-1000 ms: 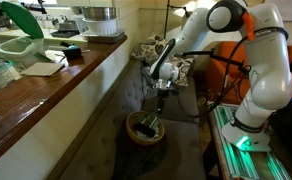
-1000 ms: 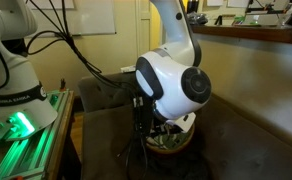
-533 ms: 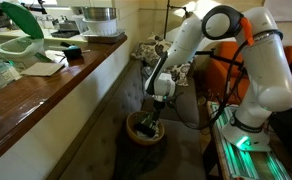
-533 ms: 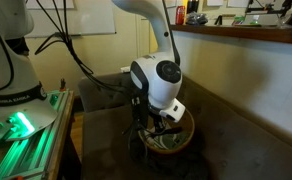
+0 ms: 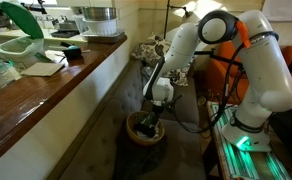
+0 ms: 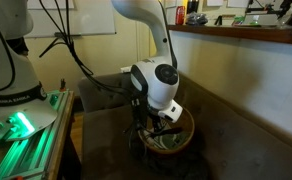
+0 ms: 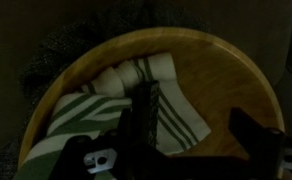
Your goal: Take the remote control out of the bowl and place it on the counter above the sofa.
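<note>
My gripper moves down deeper into the bowl next, before it closes across the slim sides of the remote control (image 7: pixel 144 108) on the cloth.
The brown bowl (image 7: pixel 201 55) sits on the dark sofa seat (image 6: pixel 241 140) below the counter (image 5: pixel 56 85). It also shows in both exterior views (image 5: pixel 133 128) (image 6: pixel 186 135). Inside it lie a white cloth with green stripes (image 7: pixel 176 105) and the slim dark remote control (image 7: pixel 144 108), which rests on the cloth. My gripper (image 7: pixel 171 150) is open and lowered into the bowl, with the remote close to its left finger and the right finger over the bare bowl bottom. In the exterior views the remote shows as a dark shape beside the gripper (image 5: pixel 152 118) (image 6: pixel 158 128).
The counter carries a white-and-green container (image 5: pixel 21 35), stacked trays (image 5: pixel 98 20) and small clutter. A floral cushion (image 5: pixel 146 50) leans at the sofa's back. An orange armchair (image 5: pixel 224 70) and the green-lit robot base (image 5: pixel 241 140) (image 6: pixel 21 125) stand beside the sofa.
Over the last second the arm has bent down and lowered the gripper into the bowl. Since half a second ago it has barely moved.
</note>
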`<state>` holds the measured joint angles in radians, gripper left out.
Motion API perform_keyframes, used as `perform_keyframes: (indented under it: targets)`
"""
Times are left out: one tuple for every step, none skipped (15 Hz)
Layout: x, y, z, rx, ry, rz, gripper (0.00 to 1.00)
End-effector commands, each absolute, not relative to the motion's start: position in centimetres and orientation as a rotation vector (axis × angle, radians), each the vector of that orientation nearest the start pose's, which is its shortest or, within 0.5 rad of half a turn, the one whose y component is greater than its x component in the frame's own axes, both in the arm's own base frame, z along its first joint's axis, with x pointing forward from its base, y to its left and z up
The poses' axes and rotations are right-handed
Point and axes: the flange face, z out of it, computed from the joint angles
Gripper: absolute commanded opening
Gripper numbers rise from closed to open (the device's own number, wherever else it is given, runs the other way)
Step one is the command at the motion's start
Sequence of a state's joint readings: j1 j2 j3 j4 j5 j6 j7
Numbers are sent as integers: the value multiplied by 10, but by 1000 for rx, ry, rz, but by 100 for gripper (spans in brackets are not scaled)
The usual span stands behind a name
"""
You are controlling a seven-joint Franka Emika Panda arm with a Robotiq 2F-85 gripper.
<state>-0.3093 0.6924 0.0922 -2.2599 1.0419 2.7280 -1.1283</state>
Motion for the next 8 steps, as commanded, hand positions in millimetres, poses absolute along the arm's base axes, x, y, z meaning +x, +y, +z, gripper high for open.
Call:
perform_keyframes:
  targets:
    - [457,-117,2,-2698,159,-27,100]
    - [460,-116,-4,-2701,159,-28,100]
    - [463,-117,-11,-2701,159,-31,100]
    - [467,-117,-18,-2707,156,-34,100]
    - [471,-116,-25,-2711,157,-39,100]
    - [475,-116,-30,-2710,153,-42,100]
    - [479,-115,-33,-2707,157,-53,100]
    - [483,-115,-36,-2707,159,-63,100]
